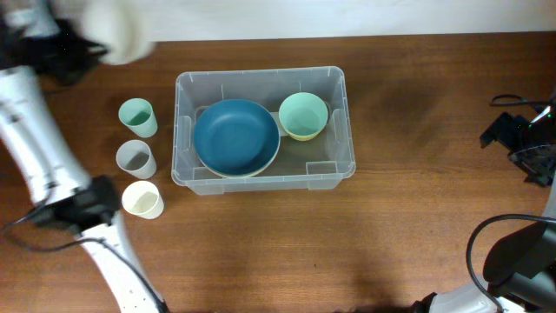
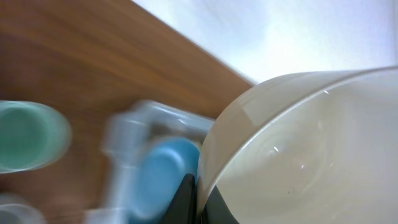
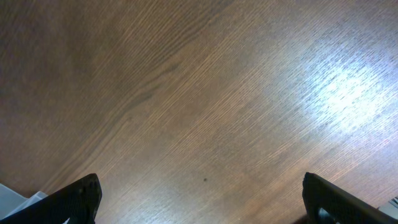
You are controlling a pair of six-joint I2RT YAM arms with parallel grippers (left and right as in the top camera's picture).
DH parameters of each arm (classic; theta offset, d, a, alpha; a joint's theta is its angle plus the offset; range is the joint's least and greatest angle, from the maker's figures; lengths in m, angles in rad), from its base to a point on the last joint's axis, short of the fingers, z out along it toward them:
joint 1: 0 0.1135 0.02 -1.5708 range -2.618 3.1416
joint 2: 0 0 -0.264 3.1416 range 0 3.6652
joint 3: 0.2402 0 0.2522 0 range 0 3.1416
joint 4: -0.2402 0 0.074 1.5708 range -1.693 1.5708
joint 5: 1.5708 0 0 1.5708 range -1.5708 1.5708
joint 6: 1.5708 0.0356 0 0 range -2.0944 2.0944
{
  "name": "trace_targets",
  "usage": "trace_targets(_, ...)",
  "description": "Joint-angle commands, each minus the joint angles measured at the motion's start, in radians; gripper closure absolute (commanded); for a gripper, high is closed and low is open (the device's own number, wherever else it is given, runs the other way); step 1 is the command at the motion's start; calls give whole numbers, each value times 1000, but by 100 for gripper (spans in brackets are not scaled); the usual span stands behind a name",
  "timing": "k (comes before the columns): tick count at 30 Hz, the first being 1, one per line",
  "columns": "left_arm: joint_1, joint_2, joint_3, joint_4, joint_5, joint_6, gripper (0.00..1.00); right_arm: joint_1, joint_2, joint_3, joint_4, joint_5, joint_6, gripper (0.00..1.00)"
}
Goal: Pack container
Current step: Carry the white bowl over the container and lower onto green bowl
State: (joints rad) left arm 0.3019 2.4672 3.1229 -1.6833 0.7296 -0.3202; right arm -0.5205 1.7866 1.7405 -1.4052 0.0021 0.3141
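I will move over the empty green bowl [image 1: 303, 113] next, then go down and let go of the cream bowl inside it, because it is below my left gripper, to the gripper's right in the overhead view.
The clear plastic container [image 1: 339, 165] stands mid-table. It holds a large blue bowl [image 1: 234, 136] and a small green bowl [image 1: 303, 115]. It also shows blurred in the left wrist view [image 2: 127, 140], with the blue bowl [image 2: 161, 177] inside. My left gripper [image 2: 198, 200] is shut on the rim of a cream bowl [image 2: 298, 149]. It holds this bowl in the air at the far left [image 1: 122, 30], where it is blurred. My right gripper [image 3: 199, 199] is open and empty over bare wood at the right edge [image 1: 521, 143].
Three cups stand left of the container: a green cup [image 1: 137, 116], a grey cup [image 1: 135, 157] and a cream cup [image 1: 142, 199]. The green cup also shows in the left wrist view [image 2: 28, 137]. The left arm's white links [image 1: 35, 148] run along the left side.
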Motion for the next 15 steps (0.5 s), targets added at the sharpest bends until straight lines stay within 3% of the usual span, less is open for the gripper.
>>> trace_targets(1,-229,-37,4,-4,-136,39,99,-3,-10,-2,0,2,9,1)
trace_targets(2,-337,-37,3,-4,-255,38,100,-3,-10,-2,0,2,9,1)
trace_targets(7,-617,-36,-28,11,-587,37,99,-3,-10,-2,0,2,9,1)
trace_targets(11,-743,-34,-132,95,-622,21,99,-3,-10,-2,0,2,9,1)
trace_targets(15,-757,-34,-283,183,-622,-12,99,-3,-10,-2,0,2,9,1)
